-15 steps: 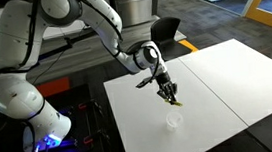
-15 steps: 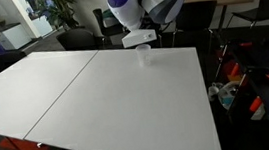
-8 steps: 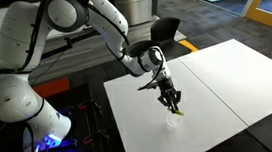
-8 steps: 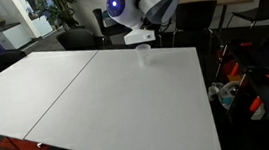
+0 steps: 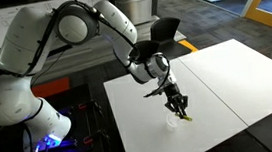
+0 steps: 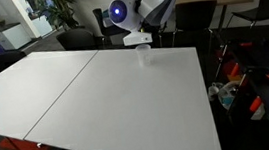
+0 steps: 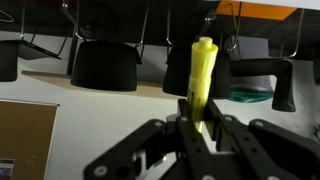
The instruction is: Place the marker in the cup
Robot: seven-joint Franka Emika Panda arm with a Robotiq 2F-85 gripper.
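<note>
My gripper is holding the marker with its yellow end still beside the translucent cup, so it will move down and across to the cup's opening (image 6: 144, 47) and let go of the marker.
My gripper (image 5: 180, 106) is shut on the yellow marker (image 7: 203, 75). In the wrist view the marker stands up between the two black fingers (image 7: 189, 120), its free end pointing away. In an exterior view the gripper hangs low over the white table, with the marker's yellow end (image 5: 184, 115) showing below the fingers, just above and beside the small translucent cup (image 5: 173, 122). In an exterior view the cup (image 6: 144, 54) stands at the table's far edge under the arm. The cup is out of the wrist view.
The white table (image 5: 209, 99) is made of two panels with a seam. Black chairs (image 7: 105, 65) stand beyond the table's edge. The robot base (image 5: 40, 120) stands beside the table. Cluttered gear (image 6: 246, 83) lies on the floor beside it.
The arm has swung the gripper and marker across and down the table, closer over the cup. The grip on the marker is unchanged.
</note>
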